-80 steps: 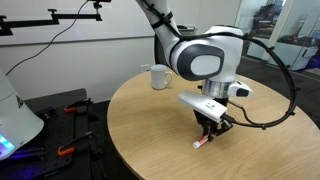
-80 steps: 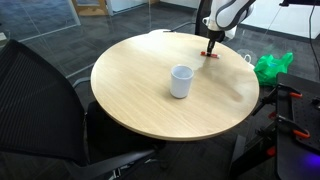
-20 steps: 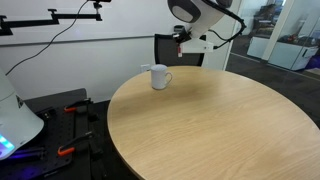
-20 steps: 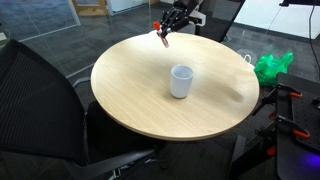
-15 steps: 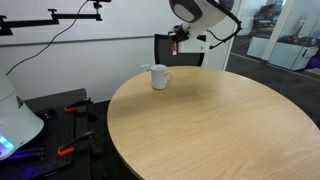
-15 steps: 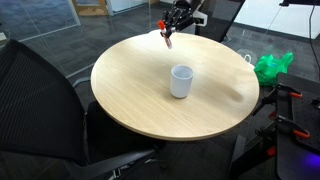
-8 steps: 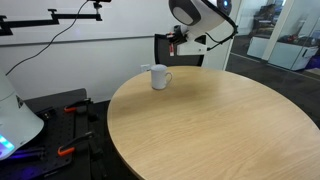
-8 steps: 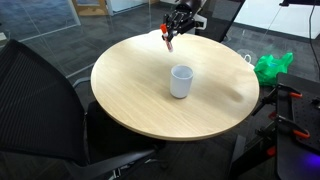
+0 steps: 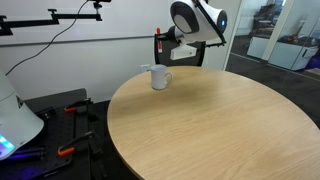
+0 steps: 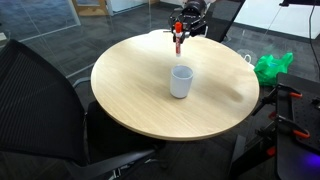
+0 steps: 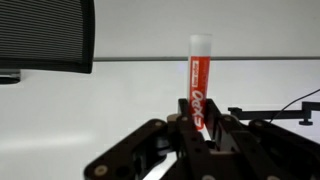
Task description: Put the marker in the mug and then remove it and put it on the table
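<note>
The marker already points down from well above the mug's rim. My gripper moves down toward the mug's opening (image 10: 181, 72) next and releases the marker (image 10: 178, 41) inside.
The white mug (image 9: 160, 77) stands upright near the far edge of the round wood-grain table (image 9: 210, 125); it also shows mid-table in an exterior view (image 10: 181, 81). My gripper (image 9: 161, 44) hangs in the air above the mug, shut on the red marker (image 9: 158, 42). In an exterior view the gripper (image 10: 180, 27) holds the marker (image 10: 178, 41) pointing down, well above the mug and the table (image 10: 130, 95). In the wrist view the marker (image 11: 198, 80), red with a white end, sticks out from between the fingers of the gripper (image 11: 198, 125).
A black office chair (image 10: 40, 95) stands at the table's near side in one exterior view; the same chair (image 9: 190, 52) shows behind the mug in the other. A green bag (image 10: 272, 66) lies on the floor. A white machine (image 9: 15, 115) and red clamps (image 9: 72, 110) lie beside the table.
The gripper has carried the marker from the table's far side toward the mug, higher, and the marker now hangs closer to vertical above the mug. The mug has not moved.
</note>
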Robot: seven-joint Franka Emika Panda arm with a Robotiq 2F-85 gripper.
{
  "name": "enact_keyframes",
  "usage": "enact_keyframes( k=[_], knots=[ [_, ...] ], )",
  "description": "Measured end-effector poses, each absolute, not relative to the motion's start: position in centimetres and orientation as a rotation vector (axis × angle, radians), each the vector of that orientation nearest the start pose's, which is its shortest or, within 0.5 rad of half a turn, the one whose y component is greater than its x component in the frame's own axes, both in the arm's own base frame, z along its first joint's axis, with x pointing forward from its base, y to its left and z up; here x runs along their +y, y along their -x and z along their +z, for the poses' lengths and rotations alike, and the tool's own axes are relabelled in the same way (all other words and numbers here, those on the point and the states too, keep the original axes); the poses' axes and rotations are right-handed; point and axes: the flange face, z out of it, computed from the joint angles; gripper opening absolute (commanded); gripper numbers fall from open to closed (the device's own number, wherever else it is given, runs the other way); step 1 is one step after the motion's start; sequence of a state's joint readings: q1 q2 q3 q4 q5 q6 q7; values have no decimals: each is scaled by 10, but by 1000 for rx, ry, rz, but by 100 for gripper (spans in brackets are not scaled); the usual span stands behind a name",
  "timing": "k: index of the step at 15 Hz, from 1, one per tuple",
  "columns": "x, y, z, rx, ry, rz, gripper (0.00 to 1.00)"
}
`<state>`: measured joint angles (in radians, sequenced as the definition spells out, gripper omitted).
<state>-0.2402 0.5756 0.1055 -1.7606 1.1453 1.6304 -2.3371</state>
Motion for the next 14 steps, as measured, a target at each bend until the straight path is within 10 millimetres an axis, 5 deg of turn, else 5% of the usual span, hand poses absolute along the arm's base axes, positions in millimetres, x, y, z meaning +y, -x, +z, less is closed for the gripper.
enact_keyframes(
  k=[14],
  knots=[
    [-11,-603,208,-1390,1324,-894,5]
  ],
)
